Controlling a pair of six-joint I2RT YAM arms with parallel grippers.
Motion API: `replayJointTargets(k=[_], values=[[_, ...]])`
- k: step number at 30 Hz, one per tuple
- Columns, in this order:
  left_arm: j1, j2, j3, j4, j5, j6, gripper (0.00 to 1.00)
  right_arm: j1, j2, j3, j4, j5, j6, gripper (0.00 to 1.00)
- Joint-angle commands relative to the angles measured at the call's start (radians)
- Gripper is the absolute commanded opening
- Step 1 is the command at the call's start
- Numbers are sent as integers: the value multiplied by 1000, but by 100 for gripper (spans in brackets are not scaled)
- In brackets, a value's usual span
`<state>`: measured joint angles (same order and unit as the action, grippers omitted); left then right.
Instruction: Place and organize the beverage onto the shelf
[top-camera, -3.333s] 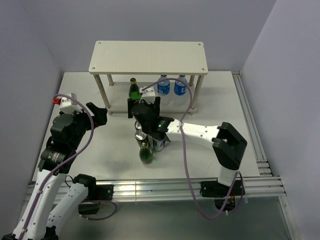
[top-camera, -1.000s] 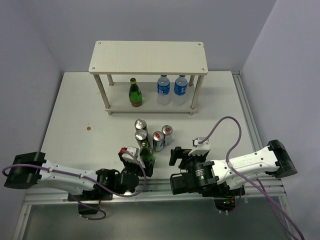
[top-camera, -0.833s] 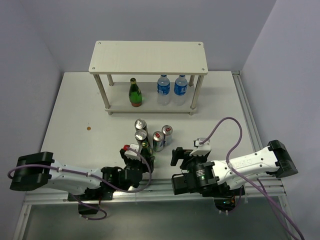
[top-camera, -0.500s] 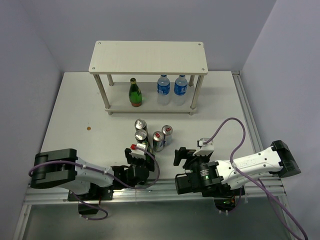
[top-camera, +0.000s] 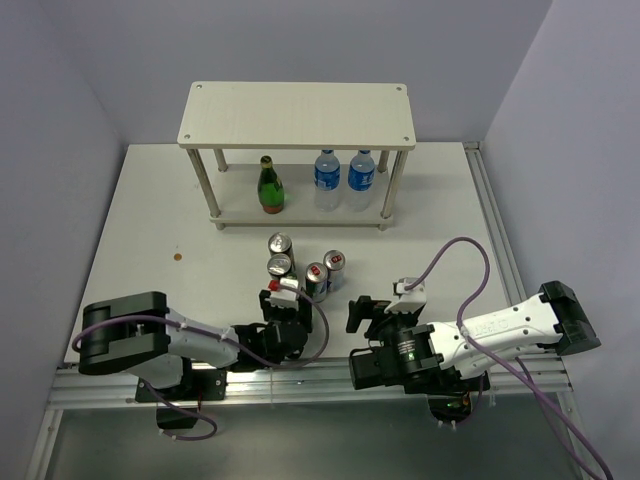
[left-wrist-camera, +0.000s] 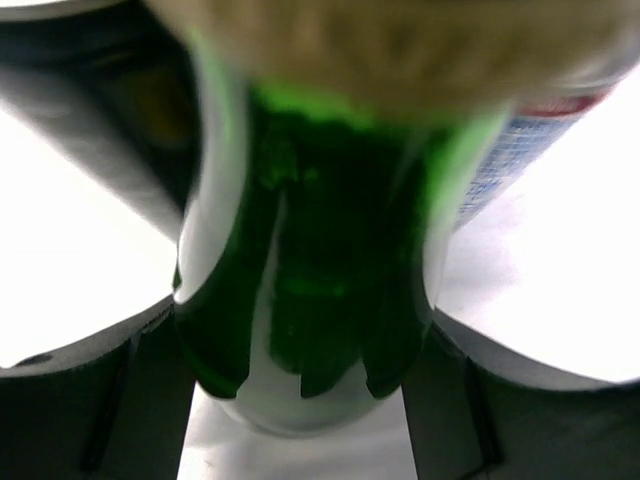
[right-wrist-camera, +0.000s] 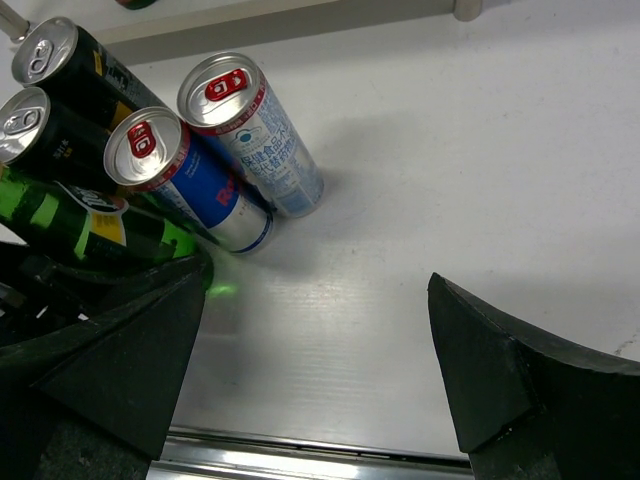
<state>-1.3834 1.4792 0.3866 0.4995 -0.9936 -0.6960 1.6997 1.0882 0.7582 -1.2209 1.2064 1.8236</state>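
My left gripper next lifts, carries its bottle outward to the bare spot (top-camera: 240, 199) beside the standing green bottle on the shelf's lower level, and releases it there.
A green bottle (left-wrist-camera: 310, 280) stands at the near end of the drinks cluster and fills the left wrist view. My left gripper (top-camera: 285, 302) is shut on its lower body, one finger (left-wrist-camera: 90, 400) pressed against each side. In the right wrist view the same green bottle (right-wrist-camera: 80, 225) shows beside two black cans (right-wrist-camera: 60, 90) and two slim blue-silver cans (right-wrist-camera: 190, 180). My right gripper (right-wrist-camera: 320, 350) is open over bare table to the right of the cluster. A second green bottle (top-camera: 267, 186) stands on the lower tier of the shelf (top-camera: 297, 115).
Two clear water bottles with blue labels (top-camera: 343, 172) stand on the shelf's lower tier, right of the green bottle. The shelf's top board is bare. A metal rail (top-camera: 300, 372) runs along the table's near edge. A small brown spot (top-camera: 178, 258) marks the table at left.
My left gripper came down and across to the green bottle and closed its fingers onto it. The right arm moved aside and stayed open.
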Motion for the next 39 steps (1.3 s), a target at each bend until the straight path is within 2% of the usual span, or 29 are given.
replayJointTargets(k=[1,2,3,4,7,9,13,16,17,19,20,21,22,23,28,31,34,39], values=[[-28,-88,60,-288,-75,-147,0,8,-2,-14,-22,19,81,100],[-48,-132,72,-353,-98,-180,0,6,-2,-22,-22,19,83,100],[-96,-154,89,-516,-131,-259,0,8,-4,-23,-20,18,86,100],[-123,-174,109,-601,-148,-304,0,8,-5,-26,-17,18,88,100],[-201,-255,199,-882,-157,-430,0,8,-10,-37,11,21,71,100],[-210,-321,224,-984,-160,-505,0,8,-10,-42,37,28,50,100],[-212,-466,299,-1138,-217,-541,0,8,4,-39,86,38,11,100],[-200,-612,273,-1054,-296,-377,0,6,19,-31,109,44,-7,100],[-151,-640,255,-873,-268,-173,0,5,22,-30,113,47,-12,100],[-70,-703,190,-686,-191,3,0,5,27,-23,126,50,-30,100],[20,-715,175,-621,-119,114,0,5,29,-23,129,50,-33,100],[62,-724,155,-514,-88,160,0,6,29,-20,123,51,-29,100],[105,-720,153,-474,-59,199,0,6,27,-20,118,51,-26,100],[194,-709,158,-455,-24,248,0,6,24,-22,110,51,-24,100],[462,-576,210,-328,174,352,0,6,-10,-42,113,51,-26,100],[550,-505,227,-248,282,395,0,5,-28,-57,107,51,-15,100],[683,-413,259,-187,355,414,0,6,-44,-66,112,51,-21,100],[765,-323,319,-116,415,440,0,5,-53,-76,107,51,-20,100]])
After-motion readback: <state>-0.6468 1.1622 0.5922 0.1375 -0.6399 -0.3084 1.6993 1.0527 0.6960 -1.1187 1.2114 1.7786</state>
